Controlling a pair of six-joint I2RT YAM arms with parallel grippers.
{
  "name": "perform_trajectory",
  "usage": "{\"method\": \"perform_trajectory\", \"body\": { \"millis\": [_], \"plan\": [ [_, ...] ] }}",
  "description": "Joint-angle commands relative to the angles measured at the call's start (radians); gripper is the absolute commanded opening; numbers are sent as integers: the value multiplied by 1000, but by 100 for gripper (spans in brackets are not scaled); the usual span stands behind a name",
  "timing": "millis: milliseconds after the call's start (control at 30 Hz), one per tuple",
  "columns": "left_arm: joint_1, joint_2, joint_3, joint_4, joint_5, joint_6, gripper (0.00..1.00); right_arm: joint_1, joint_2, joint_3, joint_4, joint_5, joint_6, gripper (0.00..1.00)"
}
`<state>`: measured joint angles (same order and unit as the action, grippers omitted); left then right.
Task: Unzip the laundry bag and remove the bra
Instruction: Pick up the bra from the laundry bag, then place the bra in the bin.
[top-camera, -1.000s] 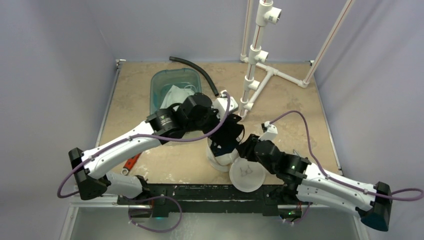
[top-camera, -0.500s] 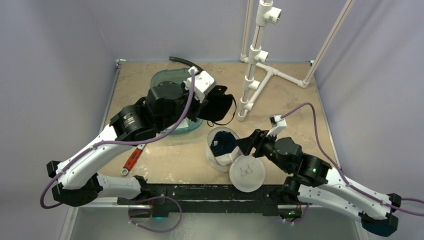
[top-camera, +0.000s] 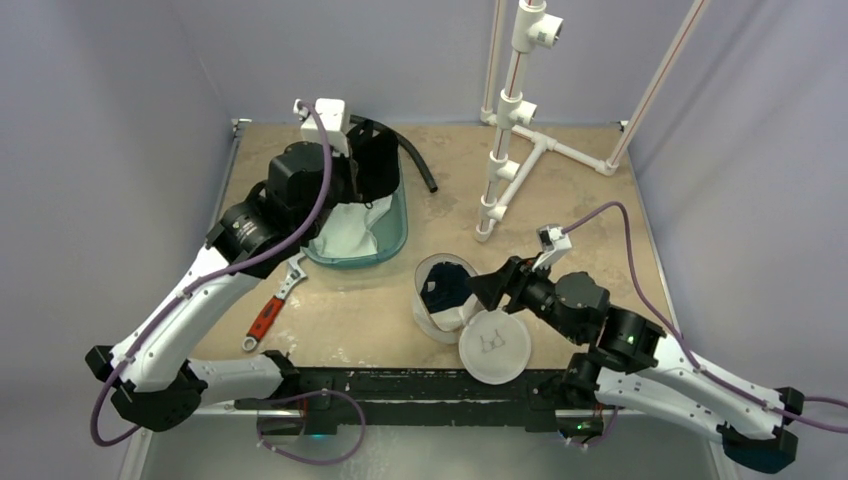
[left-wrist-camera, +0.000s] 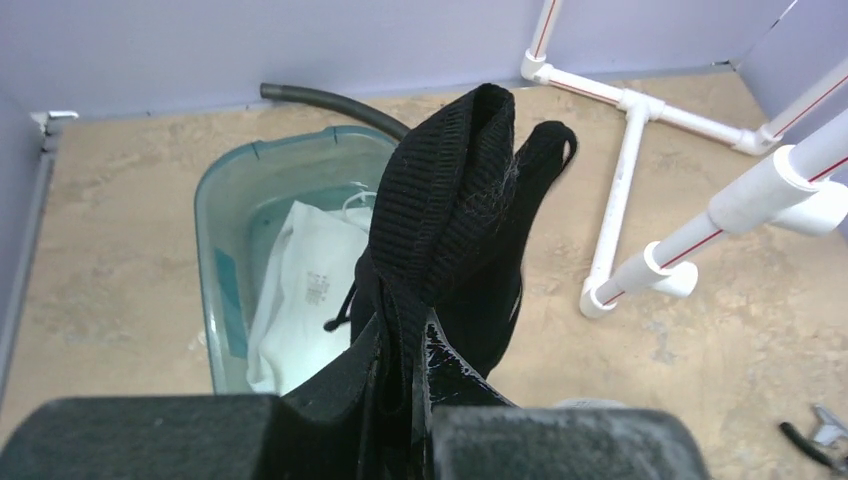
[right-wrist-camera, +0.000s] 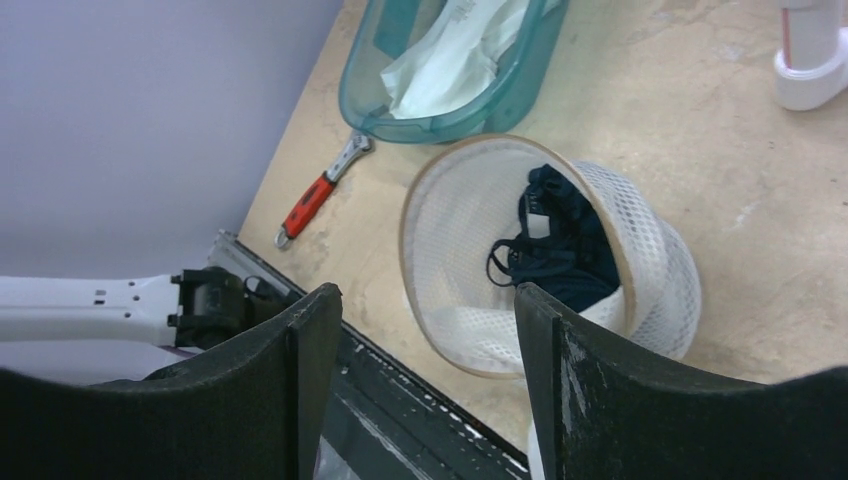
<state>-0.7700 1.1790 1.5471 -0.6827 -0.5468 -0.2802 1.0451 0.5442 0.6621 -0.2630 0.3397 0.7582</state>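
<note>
Next, my left gripper turns as it lowers the black bra (top-camera: 378, 165) into the far end of the teal tub, since the bra is still high.
My left gripper (top-camera: 365, 150) is shut on a black bra (top-camera: 378, 165) and holds it in the air over the far end of the teal tub. In the left wrist view the bra (left-wrist-camera: 470, 190) stands up from between the shut fingers of that gripper (left-wrist-camera: 425, 345). The white mesh laundry bag (top-camera: 440, 322) lies open on the table, with a dark strappy garment (right-wrist-camera: 560, 250) inside. Its round lid (top-camera: 494, 347) with the bra outline lies flat beside it. My right gripper (top-camera: 490, 288) is open and empty, just right of the bag's mouth (right-wrist-camera: 470, 330).
The teal plastic tub (top-camera: 400, 235) holds a white cloth (top-camera: 350, 238). A red-handled wrench (top-camera: 270, 312) lies left of the bag. A white PVC pipe stand (top-camera: 510, 130) rises at the back right. A black hose (top-camera: 415, 160) lies behind the tub.
My left gripper lifted the black bra out of the bag and swung it up and left over the tub. The right gripper rose above the bag and opened wider.
</note>
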Motion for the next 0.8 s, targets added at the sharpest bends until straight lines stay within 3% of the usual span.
{"method": "perform_trajectory", "body": {
  "millis": [0, 233, 500, 767],
  "plan": [
    [39, -46, -51, 103, 1, -144, 0, -4, 31, 26, 113, -38, -8, 67],
    [270, -41, -206, 202, 178, -322, 0, -5, 58, 29, 135, -46, -15, 67],
    [454, 20, -455, 521, 299, -541, 0, -5, -39, -31, 98, -28, 21, 66],
    [514, 272, -416, 724, 260, -619, 0, -4, -79, -42, 48, -27, 23, 66]
  ]
}}
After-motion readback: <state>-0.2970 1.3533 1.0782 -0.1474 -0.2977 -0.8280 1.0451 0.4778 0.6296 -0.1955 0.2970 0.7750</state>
